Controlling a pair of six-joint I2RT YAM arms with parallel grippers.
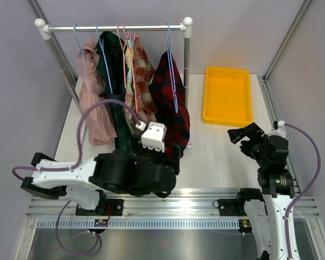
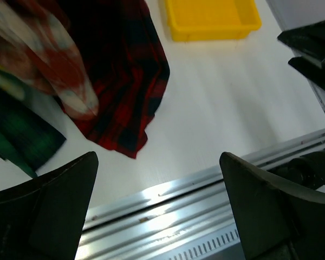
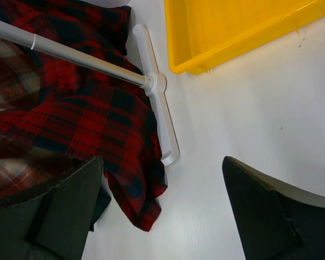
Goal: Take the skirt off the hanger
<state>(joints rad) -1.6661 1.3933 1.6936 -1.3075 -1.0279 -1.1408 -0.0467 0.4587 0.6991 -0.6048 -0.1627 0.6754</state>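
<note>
My left gripper will rise outward next to the wire of the red-black plaid garment's blue hanger beside the post, below the bar (image 1: 169,43).
Several garments hang on hangers from a white rack (image 1: 116,27): a pink one (image 1: 93,103), a dark green one (image 1: 112,81), an orange plaid one (image 1: 141,81) and a red-black plaid one (image 1: 170,103). I cannot tell which is the skirt. My left gripper (image 1: 173,158) is open and empty, high in front of the red plaid hem (image 2: 124,92). My right gripper (image 1: 241,133) is open and empty, right of the rack, with the red plaid cloth (image 3: 92,119) on its left. In the wrist views the left gripper (image 2: 158,165) and right gripper (image 3: 162,165) hold nothing.
A yellow tray (image 1: 226,95) sits at the back right; it also shows in the left wrist view (image 2: 211,21) and the right wrist view (image 3: 233,32). The rack's white foot (image 3: 158,114) lies on the table. A metal rail (image 1: 162,208) runs along the near edge.
</note>
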